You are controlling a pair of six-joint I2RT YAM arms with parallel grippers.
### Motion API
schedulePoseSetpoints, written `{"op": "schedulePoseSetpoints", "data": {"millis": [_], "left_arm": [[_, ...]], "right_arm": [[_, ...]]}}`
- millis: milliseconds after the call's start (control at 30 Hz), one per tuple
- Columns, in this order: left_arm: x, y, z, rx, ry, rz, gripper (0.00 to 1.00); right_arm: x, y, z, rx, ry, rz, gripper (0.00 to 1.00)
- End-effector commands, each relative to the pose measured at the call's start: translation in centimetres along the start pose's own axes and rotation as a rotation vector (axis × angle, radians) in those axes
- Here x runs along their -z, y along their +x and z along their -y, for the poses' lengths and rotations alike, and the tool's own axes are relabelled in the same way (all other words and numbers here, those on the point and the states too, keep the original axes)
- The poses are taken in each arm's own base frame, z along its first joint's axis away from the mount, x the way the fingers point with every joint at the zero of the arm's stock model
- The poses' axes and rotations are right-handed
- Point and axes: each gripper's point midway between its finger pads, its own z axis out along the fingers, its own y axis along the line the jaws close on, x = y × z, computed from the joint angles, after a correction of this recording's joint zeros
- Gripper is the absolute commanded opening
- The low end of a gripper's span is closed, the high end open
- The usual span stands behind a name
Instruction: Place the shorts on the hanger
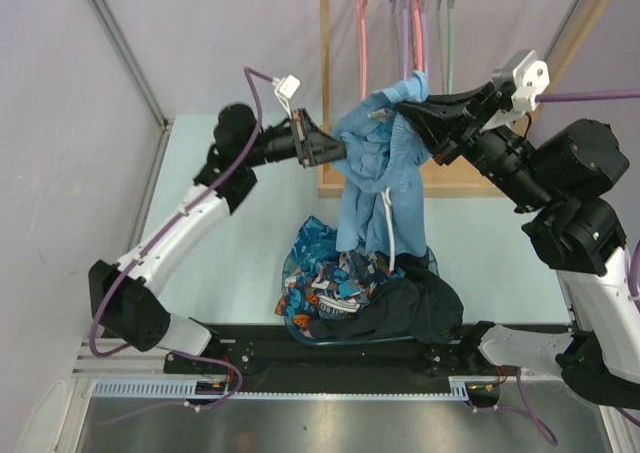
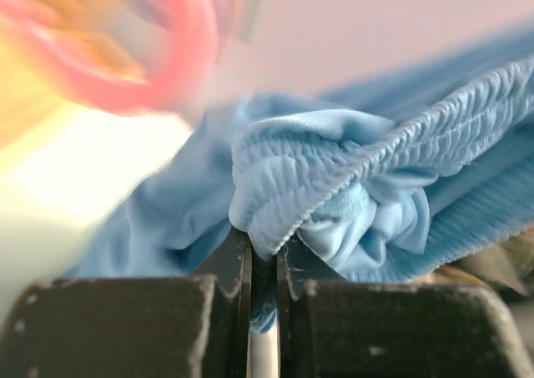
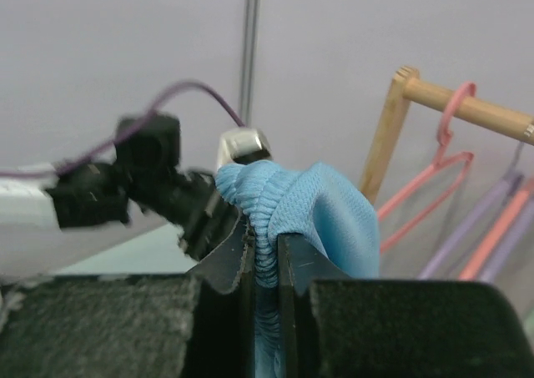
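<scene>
The hanging waistband is next: the robot's left gripper will carry it back and down until it rests on the blue-and-orange patterned garment (image 1: 322,278), then let it go.
The light blue shorts (image 1: 375,163) hang in the air in front of the rack, their white drawstring (image 1: 388,223) dangling over the pile below. My left gripper (image 1: 340,151) is shut on the left side of the gathered waistband; in the left wrist view the jaws (image 2: 264,249) pinch a fold of the shorts (image 2: 359,169). My right gripper (image 1: 405,108) holds the upper right of the waistband, and in the right wrist view its jaws (image 3: 265,244) clamp the ribbed edge of the shorts (image 3: 325,211). The sage hanger (image 1: 449,33) hangs on the rail behind the right gripper.
A wooden rack (image 1: 325,73) stands at the back with pink hangers (image 1: 362,23) and purple hangers (image 1: 405,13). On the table under the shorts lie a blue-and-orange patterned garment (image 1: 320,273) and a black garment (image 1: 410,308). The right wrist view shows a pink hanger (image 3: 434,161).
</scene>
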Motion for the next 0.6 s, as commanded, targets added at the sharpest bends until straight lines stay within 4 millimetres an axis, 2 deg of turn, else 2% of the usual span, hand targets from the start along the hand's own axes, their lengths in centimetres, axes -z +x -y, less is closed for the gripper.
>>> {"op": "schedulePoseSetpoints", "data": {"millis": [0,33,67,133,167,233,267,333,433,467,500,533,567], "left_arm": [[8.6,1.6,-5.5,-0.349,-0.596,-0.227,0.0],[11.1,0.0,-7.3,-0.469,-0.768,-0.227,0.0],[12.2,-0.7,-6.9,-0.509,-0.826,-0.231,0.01],[15.0,0.4,-7.0,-0.555,-0.91,-0.301,0.03],[15.7,1.5,-6.7,-0.554,-0.901,-0.338,0.05],[16.7,3.3,-6.4,-0.57,-0.884,-0.392,0.06],[17.3,4.0,-6.3,-0.57,-0.888,-0.42,0.0],[18.0,4.6,-5.2,-0.608,-0.868,-0.442,0.0],[18.8,7.1,-4.0,-0.605,-0.795,-0.533,0.0],[19.4,8.4,-3.7,-0.597,-0.782,-0.576,0.0],[19.4,9.5,-3.5,-0.617,-0.752,-0.621,0.01],[19.8,11.2,-4.3,-0.597,-0.745,-0.679,0.0],[19.9,12.1,-4.8,-0.594,-0.749,-0.708,0.01]], "right_arm": [[3.4,0.2,3.1,0.126,0.158,-0.021,0.0],[3.9,1.2,3.5,0.136,0.179,-0.048,0.0],[5.3,0.9,4.0,0.145,0.213,-0.043,0.0],[6.6,3.1,4.0,0.14,0.214,-0.098,0.0],[6.8,4.0,3.5,0.126,0.189,-0.115,0.0],[7.5,6.3,2.2,0.092,0.119,-0.188,0.0],[7.7,7.4,1.0,0.071,0.06,-0.212,0.0],[8.2,9.2,0.4,0.029,0.037,-0.263,0.0],[9.1,11.3,-0.1,0.008,0.011,-0.336,0.0],[9.5,13.1,-0.2,-0.015,0.016,-0.38,0.0],[10.1,13.7,-0.3,-0.027,0.017,-0.396,0.0],[10.6,14.9,-0.6,-0.037,0.005,-0.427,0.0],[11.1,16.3,-1.1,-0.046,-0.02,-0.458,0.0]]}}
